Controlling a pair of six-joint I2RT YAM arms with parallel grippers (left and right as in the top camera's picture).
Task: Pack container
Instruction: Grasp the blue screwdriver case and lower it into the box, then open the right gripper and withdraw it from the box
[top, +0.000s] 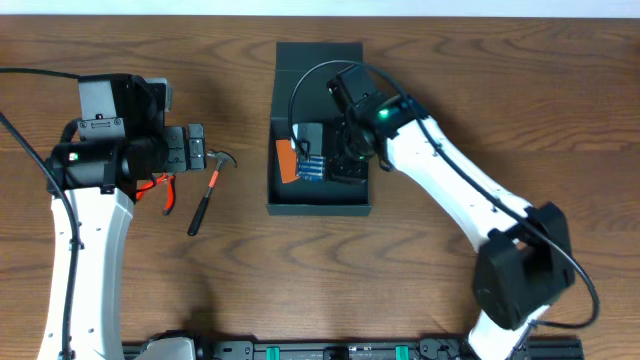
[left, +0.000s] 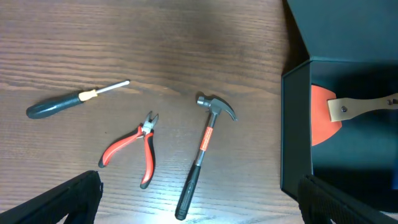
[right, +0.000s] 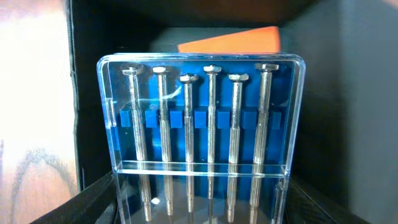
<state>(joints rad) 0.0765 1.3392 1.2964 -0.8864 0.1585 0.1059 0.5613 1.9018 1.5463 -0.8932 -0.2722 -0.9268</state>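
The blue case should be released by my right gripper next, lower down and back toward the container's near side, because the bare bottom of the container is below and back of it.
The dark teal container (top: 320, 208) stands open at the table's middle, its flap lid (top: 318, 55) folded back. Inside lies an orange-bladed scraper (top: 287, 160), which also shows in the left wrist view (left: 323, 115). My right gripper (top: 345, 160) is still above the container, shut on the blue case of precision screwdrivers (top: 312, 167). In the right wrist view the case (right: 202, 137) fills the space between the fingers (right: 199, 208). My left gripper (top: 195, 148) is open and empty above the hammer (left: 202, 155).
Left of the container, on the wooden table, lie a hammer (top: 207, 195), red-handled pliers (left: 134, 146) and a dark-handled screwdriver (left: 68, 102). In the overhead view my left arm hides the screwdriver and part of the pliers (top: 165, 190).
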